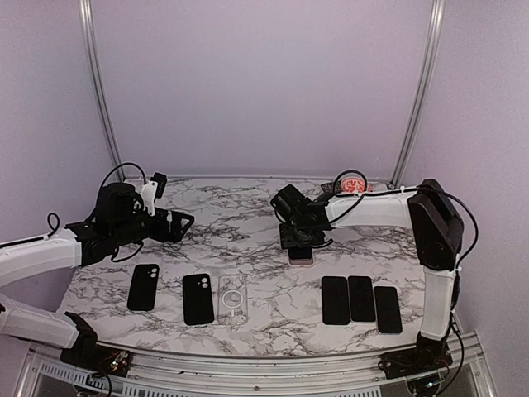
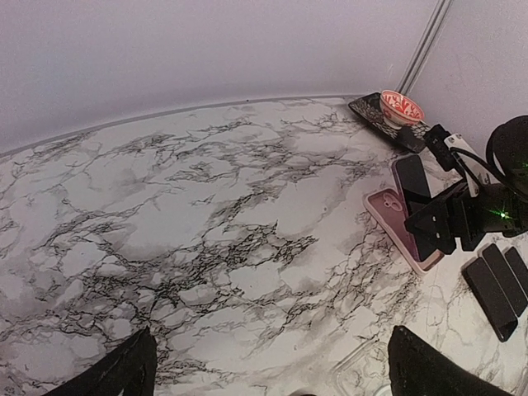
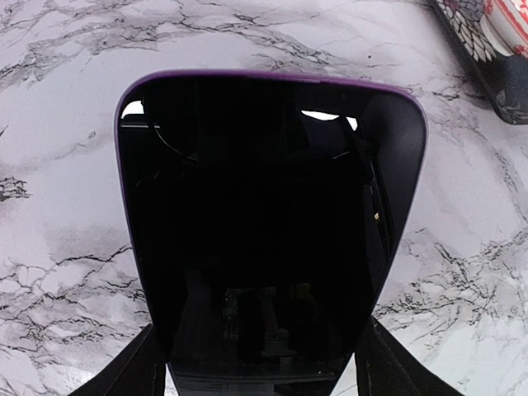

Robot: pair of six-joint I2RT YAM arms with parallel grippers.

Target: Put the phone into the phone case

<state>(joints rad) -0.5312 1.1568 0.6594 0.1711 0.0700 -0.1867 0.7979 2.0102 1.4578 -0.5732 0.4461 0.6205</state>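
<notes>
The purple-edged phone's far end is tilted above the pink case (image 1: 301, 257); my right gripper should lower and release it next.
My right gripper (image 1: 296, 236) is shut on a purple-edged phone with a black screen (image 3: 268, 223), its fingers (image 3: 136, 367) on the two long sides. In the left wrist view the phone (image 2: 410, 191) is tilted, its lower end in or just over a pink case (image 2: 388, 216) that lies on the marble table (image 2: 206, 214). The pink case (image 1: 301, 257) shows just below the gripper in the top view. My left gripper (image 1: 183, 222) is open and empty, held above the table's left side, with both dark fingertips (image 2: 115, 371) apart.
Two black cases (image 1: 143, 286) (image 1: 197, 298) and a clear case (image 1: 232, 299) lie at the front left. Three dark phones (image 1: 361, 298) lie in a row at the front right. A red bowl (image 1: 355, 185) on a dark tray stands at the back right.
</notes>
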